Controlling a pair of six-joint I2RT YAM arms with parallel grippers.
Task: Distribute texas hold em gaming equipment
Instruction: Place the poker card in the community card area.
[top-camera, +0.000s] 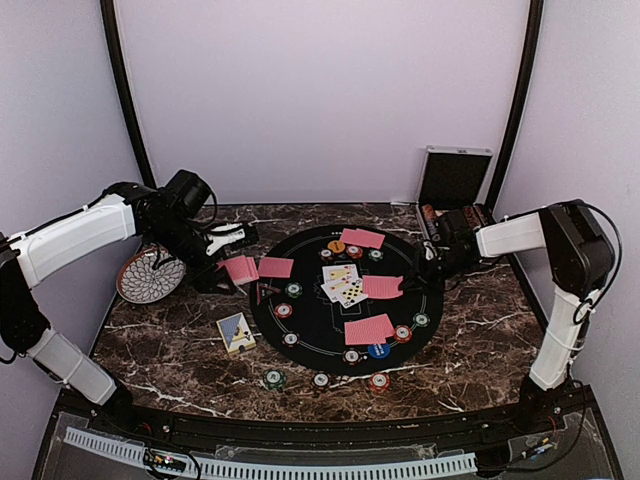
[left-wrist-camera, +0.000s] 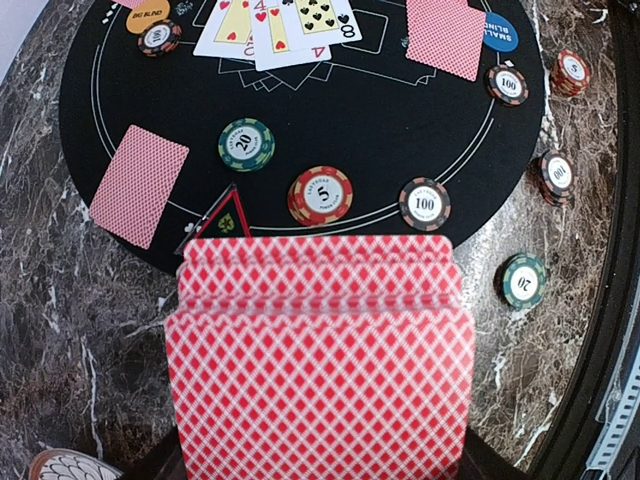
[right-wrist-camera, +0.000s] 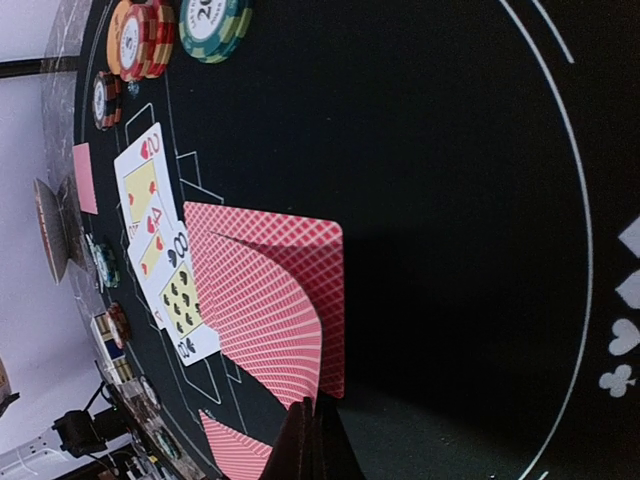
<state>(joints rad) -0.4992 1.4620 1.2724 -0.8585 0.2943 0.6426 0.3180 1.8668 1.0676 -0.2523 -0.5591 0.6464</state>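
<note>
My left gripper should next move back, lower the stack and let go of it on the marble beside the card box, away from the mat, because that spot is bare.
A round black poker mat carries face-up cards, red-backed cards and poker chips. At the mat's left edge my left gripper is shut on a stack of red-backed cards, and that stack hides its fingers in the left wrist view. Beyond the stack lie chips marked 5, 20 and 100. My right gripper is shut on the corner of one bent red-backed card. This card arches over another card lying flat on the mat's right side.
A patterned white plate stands at the left, in front of my left forearm. The silver hinged case is open at the back right. A card box lies left of the mat. Three small stacks of chips sit on the marble near the front edge.
</note>
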